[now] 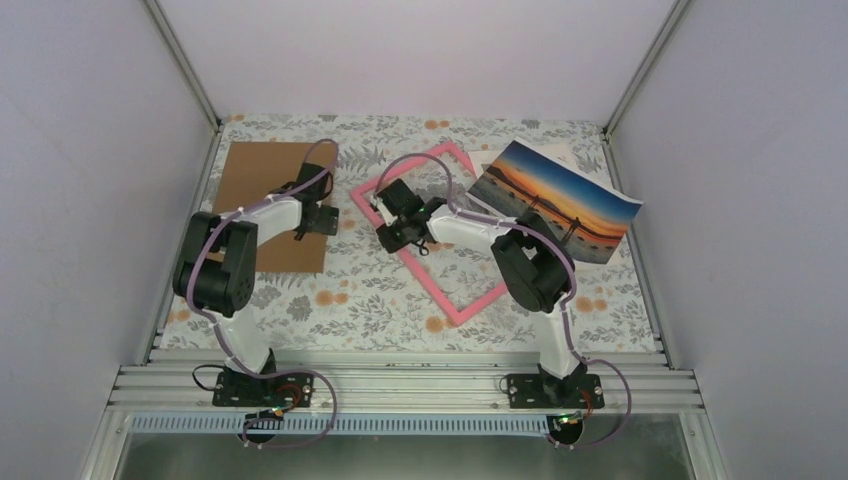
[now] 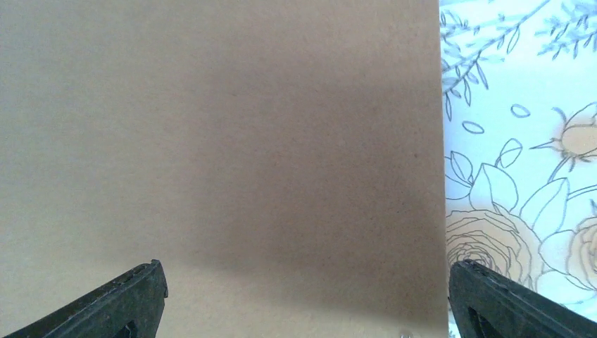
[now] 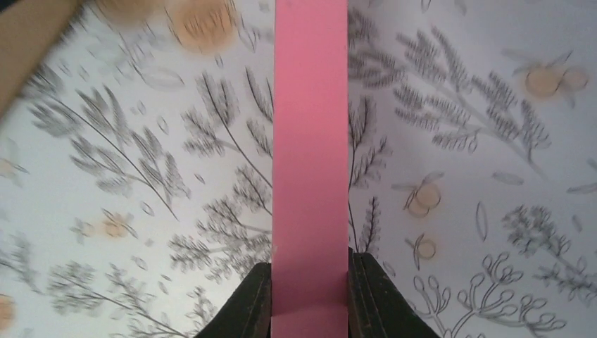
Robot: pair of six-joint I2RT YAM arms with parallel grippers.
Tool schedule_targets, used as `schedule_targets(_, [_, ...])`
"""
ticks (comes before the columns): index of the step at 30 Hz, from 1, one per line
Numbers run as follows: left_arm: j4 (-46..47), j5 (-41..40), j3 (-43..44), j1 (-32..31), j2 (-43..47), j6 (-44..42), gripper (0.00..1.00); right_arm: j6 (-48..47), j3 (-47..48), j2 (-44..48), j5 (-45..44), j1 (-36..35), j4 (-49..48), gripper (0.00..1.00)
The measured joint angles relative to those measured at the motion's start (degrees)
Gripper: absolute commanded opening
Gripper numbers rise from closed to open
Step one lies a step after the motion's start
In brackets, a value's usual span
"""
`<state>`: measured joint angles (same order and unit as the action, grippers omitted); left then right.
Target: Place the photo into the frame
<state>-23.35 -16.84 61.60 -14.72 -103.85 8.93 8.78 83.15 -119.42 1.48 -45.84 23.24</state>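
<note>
Next, the right gripper lifts and tilts the pink frame (image 1: 455, 302) upright in the clear air above the gripper, then releases the bar to my empty left gripper.
The thin pink frame (image 1: 455, 302) is held tilted over the floral table in the middle, its left side lifted. My right gripper (image 1: 385, 222) is shut on its left side bar; in the right wrist view the pink bar (image 3: 310, 141) runs up between the two black fingers (image 3: 246, 306). The sunset photo (image 1: 555, 200) lies at the back right, partly over a white sheet, with its right corner curled up. My left gripper (image 1: 318, 216) is open and empty, low over the right edge of the brown cardboard sheet (image 2: 211, 141).
The brown cardboard sheet (image 1: 265, 185) lies at the back left. A white board (image 1: 497, 159) peeks out under the photo. Grey walls and metal rails (image 1: 400, 380) close in the floral table (image 1: 360, 300).
</note>
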Motion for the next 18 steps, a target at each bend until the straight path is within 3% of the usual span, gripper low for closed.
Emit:
schedule_targets(6, [-3.5,4.63,1.84,1.99,8.57,-2.14,1.0,2.4,6.95,1.09,7.37,3.13,2.86,0.03])
schedule_targets(18, [-14.47,13.27,20.81,9.46,17.49,-6.29,1.0,10.1,18.27,9.29,27.12,10.03,0.79,0.03])
